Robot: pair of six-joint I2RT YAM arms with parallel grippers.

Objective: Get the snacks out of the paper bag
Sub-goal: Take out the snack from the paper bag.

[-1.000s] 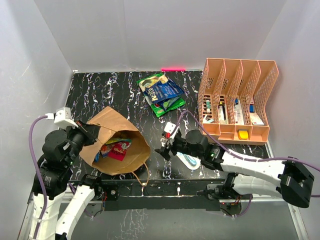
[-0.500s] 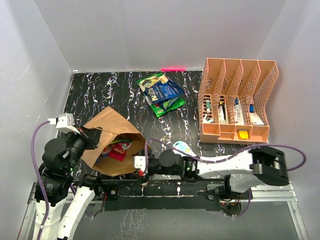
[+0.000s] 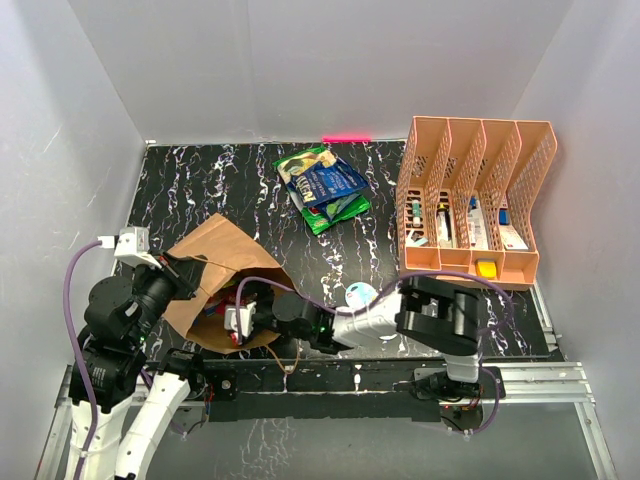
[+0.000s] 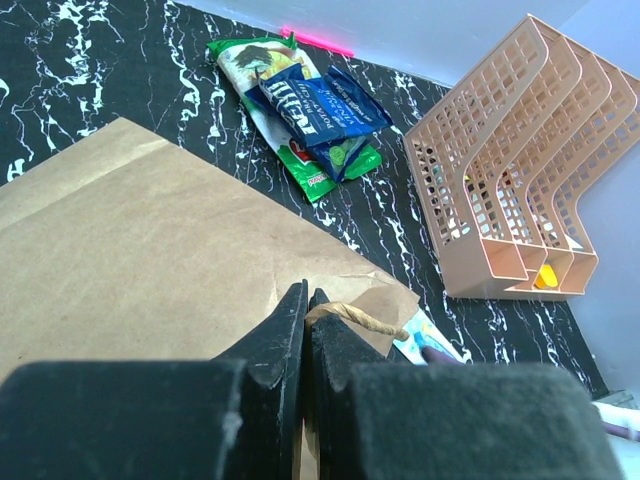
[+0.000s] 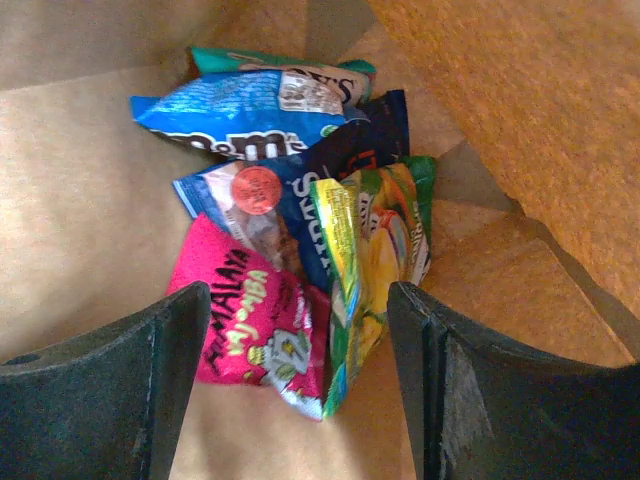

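I will push my right gripper deeper into the bag and outward next, past the pink-red packet (image 5: pixel 245 330) and onto the yellow-green packet's raised edge.
The brown paper bag (image 3: pixel 215 262) lies on its side, mouth toward the near right. My left gripper (image 3: pixel 176 270) is shut on the bag's twisted handle (image 4: pixel 365 320). My right gripper (image 3: pixel 240 318) is inside the bag's mouth, open and empty (image 5: pixel 297 300). Just ahead of its jaws lie a pink-red packet (image 5: pixel 245 330), a yellow-green packet (image 5: pixel 375 255), a dark blue one (image 5: pixel 300 215) and a light blue one (image 5: pixel 235 110). A green chip bag (image 3: pixel 335 208) and a dark blue packet (image 3: pixel 328 180) lie outside on the far table.
A peach mesh file organizer (image 3: pixel 475 190) with small boxes stands at the right; it also shows in the left wrist view (image 4: pixel 510 170). A white-and-teal blister pack (image 3: pixel 360 295) lies just right of the bag's mouth. The right arm stretches across the near table.
My right arm has swung left from mid-table and its open gripper has gone into the bag's mouth. The left gripper keeps its hold on the bag. The blister pack stayed where it was.
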